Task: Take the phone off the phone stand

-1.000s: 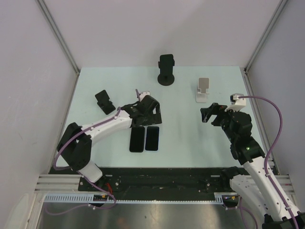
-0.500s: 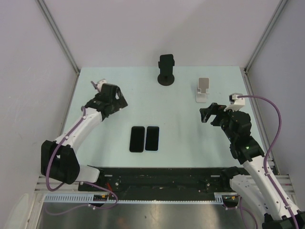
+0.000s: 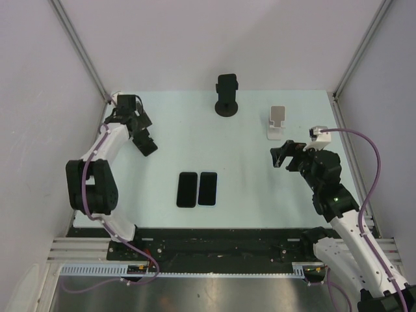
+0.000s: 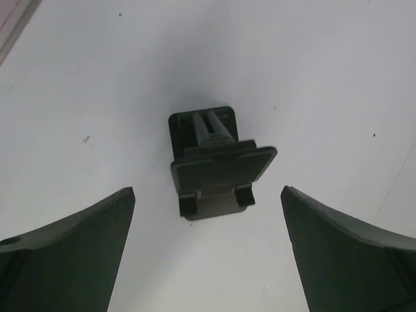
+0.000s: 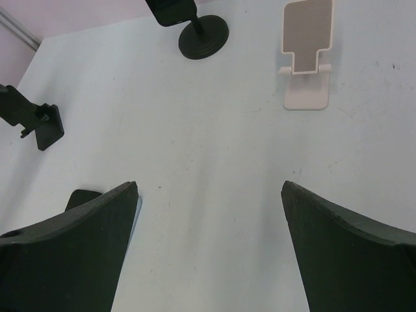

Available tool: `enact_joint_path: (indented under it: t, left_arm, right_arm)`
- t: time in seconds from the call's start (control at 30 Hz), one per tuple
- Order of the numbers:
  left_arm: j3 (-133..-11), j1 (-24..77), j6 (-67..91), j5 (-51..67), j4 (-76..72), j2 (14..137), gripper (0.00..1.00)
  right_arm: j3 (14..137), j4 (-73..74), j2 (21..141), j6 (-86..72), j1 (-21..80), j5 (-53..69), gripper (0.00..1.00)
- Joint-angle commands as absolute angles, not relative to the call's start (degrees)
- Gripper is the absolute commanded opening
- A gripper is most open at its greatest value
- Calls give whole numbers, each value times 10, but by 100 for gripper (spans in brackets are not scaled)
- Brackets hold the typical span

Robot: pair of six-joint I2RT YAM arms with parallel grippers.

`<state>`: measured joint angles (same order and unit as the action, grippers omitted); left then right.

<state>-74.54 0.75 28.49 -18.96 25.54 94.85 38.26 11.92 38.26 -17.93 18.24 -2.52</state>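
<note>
Next, my left gripper lowers until its open fingers straddle the plate's side edges, then closes, since the small black stand's upper plate (image 4: 223,168) shows between them.
Two black phones (image 3: 186,189) (image 3: 207,188) lie flat side by side at mid-table. A small black folding stand (image 3: 147,145) stands empty at the left; in the left wrist view the stand (image 4: 218,162) sits just ahead of my open, empty left gripper (image 4: 208,188). The left gripper (image 3: 138,127) hovers at the far left. A black pedestal stand (image 3: 227,107) at the back carries a black slab (image 3: 227,84); I cannot tell if it is a phone or a cradle. My right gripper (image 3: 281,156) is open and empty (image 5: 208,183).
A white phone stand (image 3: 278,123) stands empty at the back right, also in the right wrist view (image 5: 307,52). That view also shows the pedestal stand (image 5: 203,29) and the small black stand (image 5: 42,125). Walls close the table on three sides.
My left arm has swung from above the two flat phones to the far left, over the small black stand. The phones have not moved. The right arm has barely moved.
</note>
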Motion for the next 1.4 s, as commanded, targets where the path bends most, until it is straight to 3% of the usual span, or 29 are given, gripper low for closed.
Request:
enact_joint_path:
  t: [0.0,0.43,0.6,0.7,0.9,1.13,1.23,1.37]
  left_arm:
    - [-796,10,261,-188,233,995,100]
    - [-827,10,274,-207,231,1060,99]
    - [-814,11,294,-205,231,1057,91]
    - [-813,13,294,-207,231,1057,84]
    - [-809,15,301,-200,231,1039,61]
    - [-797,18,307,-168,233,966,20]
    - [-799,24,311,-132,234,930,13]
    - [-793,42,311,-87,238,879,13]
  right_arm:
    - [380,93,389,-170,178,-18,98]
    - [381,80,413,-166,167,-6,98]
    - [380,72,417,-168,163,9,97]
    - [380,72,418,-167,163,14,97]
    - [380,72,408,-164,167,29,94]
    - [380,36,407,-163,188,80,92]
    - [380,11,423,-173,201,114,93]
    - [381,-33,452,-185,234,146,94]
